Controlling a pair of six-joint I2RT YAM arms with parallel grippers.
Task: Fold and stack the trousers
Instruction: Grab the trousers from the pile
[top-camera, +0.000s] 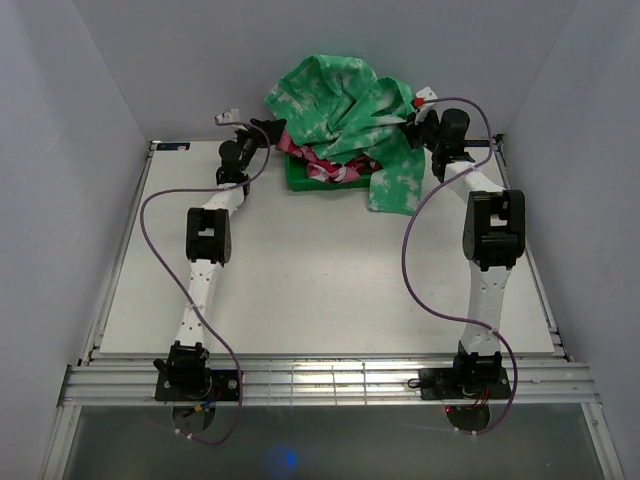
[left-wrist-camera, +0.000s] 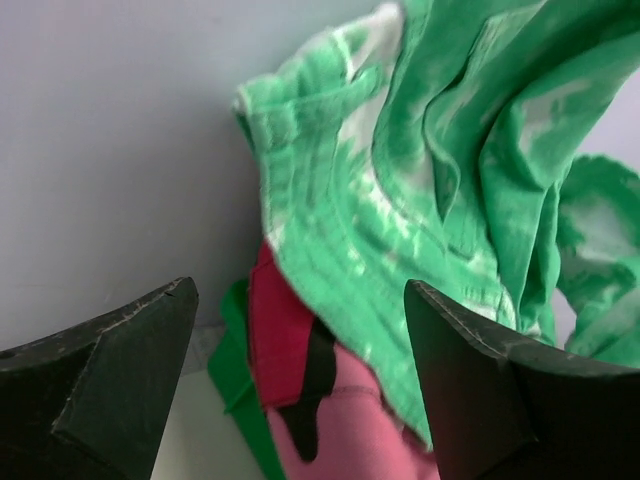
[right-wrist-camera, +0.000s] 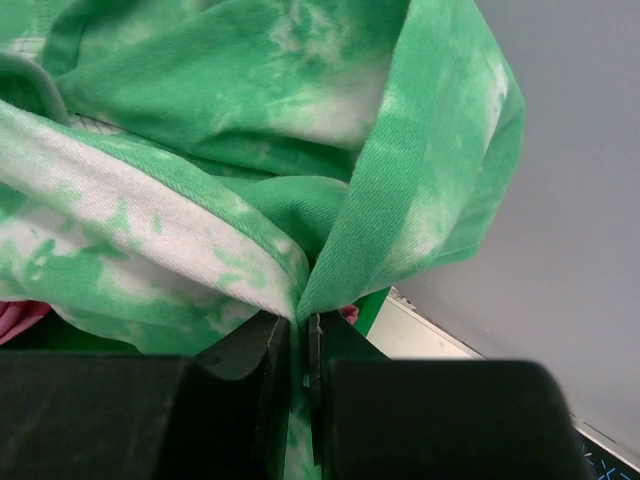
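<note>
The trousers' stitched edge hangs loose to the right in the top view, so the robot's left gripper needs to ease over there and close on it.
The trousers (top-camera: 345, 110), bright green with white tie-dye blotches, hang bunched above a green bin (top-camera: 300, 172) at the table's far edge, with one leg trailing down onto the table. My right gripper (top-camera: 418, 118) is shut on a fold of the trousers (right-wrist-camera: 330, 200), the cloth pinched between its jaws, and holds it up. My left gripper (top-camera: 272, 132) is open and empty just left of the pile. In the left wrist view the trousers (left-wrist-camera: 440, 170) hang ahead between its spread fingers (left-wrist-camera: 470, 370).
The green bin holds other clothes: a pink garment (left-wrist-camera: 350, 430), a red one (left-wrist-camera: 280, 330) and a black piece (left-wrist-camera: 315, 385). Grey walls close in behind and on both sides. The white table (top-camera: 320, 270) stretches toward the arm bases.
</note>
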